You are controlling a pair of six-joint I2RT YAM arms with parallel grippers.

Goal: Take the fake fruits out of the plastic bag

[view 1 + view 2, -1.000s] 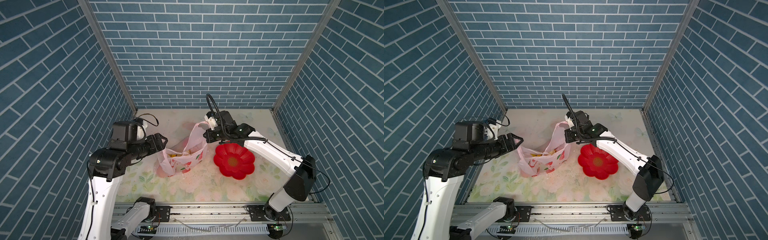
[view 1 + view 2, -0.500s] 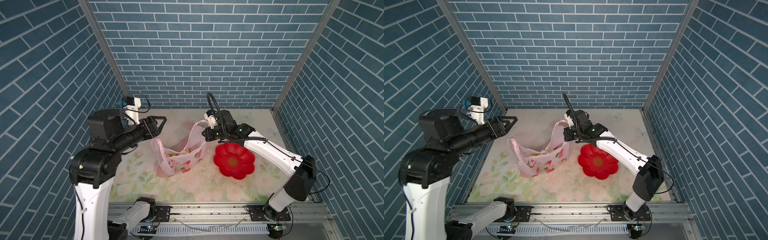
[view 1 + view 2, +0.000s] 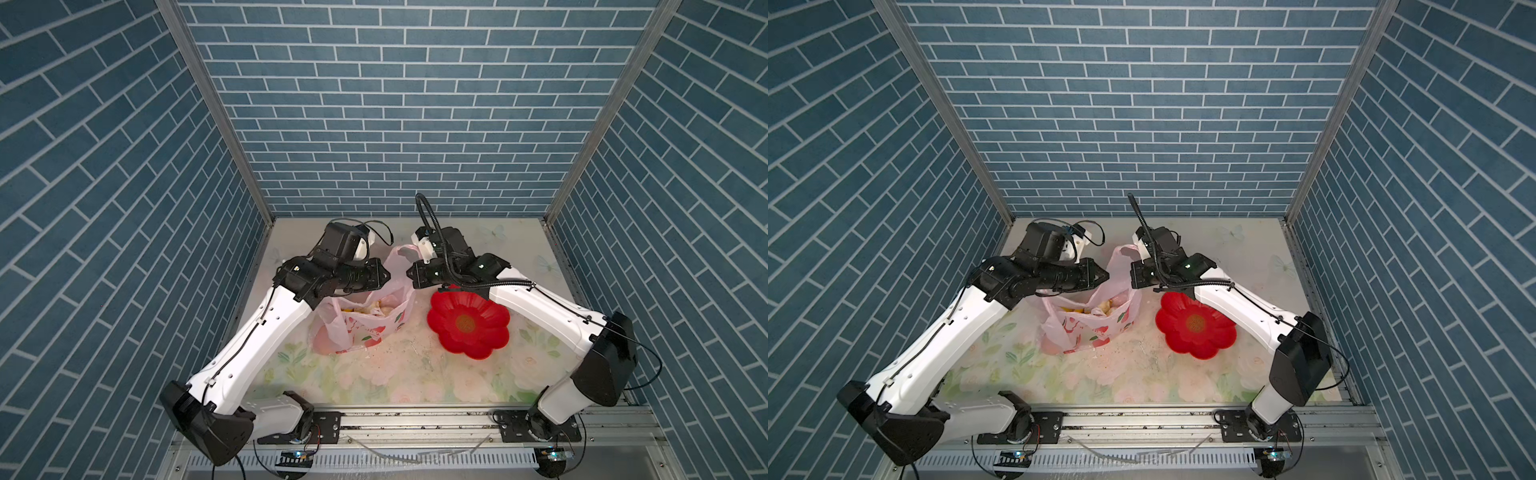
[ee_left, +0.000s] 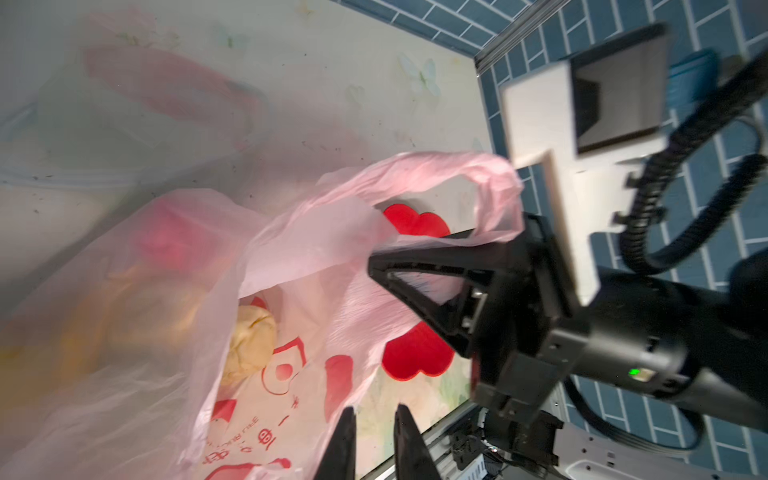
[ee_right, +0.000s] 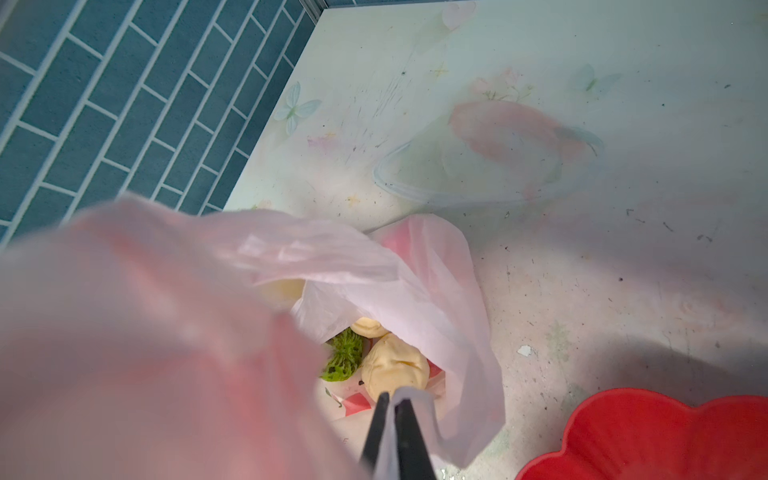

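Note:
My right gripper next lowers back toward the red plate's edge below it, beside the bag, widening the bag's half-covered opening, and releases the bag's film.
The pink plastic bag (image 3: 365,328) (image 3: 1088,330) stands open at mid-table with fake fruits inside. In the right wrist view a cream ball (image 5: 395,365), a green bumpy ball (image 5: 345,353) and a second cream fruit (image 5: 368,326) show through its mouth. My right gripper (image 5: 392,399) (image 3: 409,276) is shut on the bag's film and holds that side up. My left gripper (image 4: 376,415) (image 3: 388,276) hovers at the bag's upper edge, its jaws a narrow gap apart with nothing between them. One cream ball (image 4: 249,340) shows in the left wrist view.
A red flower-shaped plate (image 3: 469,328) (image 3: 1196,328) lies right of the bag, under the right arm. Blue brick walls close in the left, back and right sides. The table (image 3: 374,382) has a floral cover with small crumbs.
My left arm has swung from the left side in to the bag's mouth, and its jaws have narrowed. The right gripper has kept its hold on the bag.

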